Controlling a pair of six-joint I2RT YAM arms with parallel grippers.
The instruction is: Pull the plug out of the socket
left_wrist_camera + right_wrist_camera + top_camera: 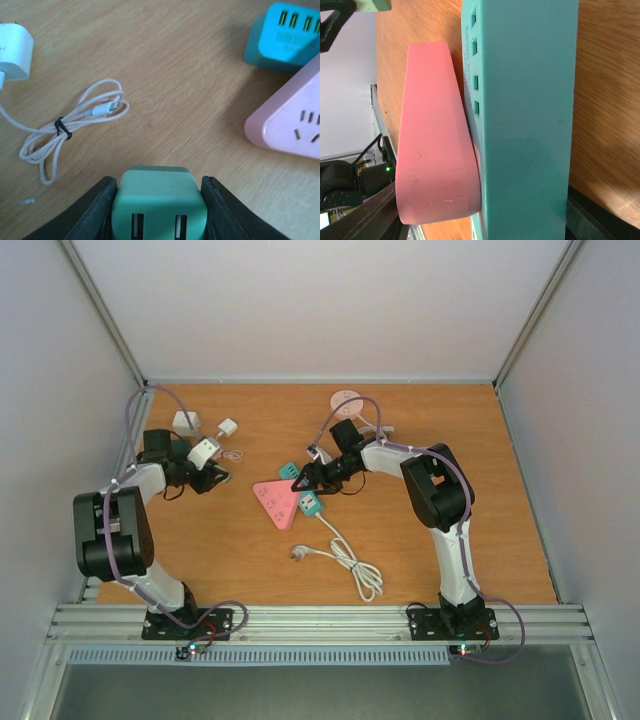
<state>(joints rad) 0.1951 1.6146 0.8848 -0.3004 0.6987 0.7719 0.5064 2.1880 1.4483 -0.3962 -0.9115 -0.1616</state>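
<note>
The plug is already off the socket, so my left gripper will next move down toward the bare wood near the small cable coil and release the plug.
A mint-green plug (159, 200) sits between the black fingers (95, 212) of my left gripper (159, 182), which is shut on it, above bare wood and apart from the socket. From above, that gripper (215, 475) is left of the pink triangular socket (278, 502). In the left wrist view the socket (292, 120) lies to the right. My right gripper (302, 482) is at the socket's far corner. Its jaws stand on either side of the socket (437, 140) and a teal power strip (525, 125) pressed against it.
The other end of the same teal power strip (311, 504), with a coiled white cord (352, 562), sits on the socket's right side. Two white chargers (186, 422) (227, 427) and a small cable coil (75, 127) lie near the left arm. A round pale socket (345, 400) is at the back.
</note>
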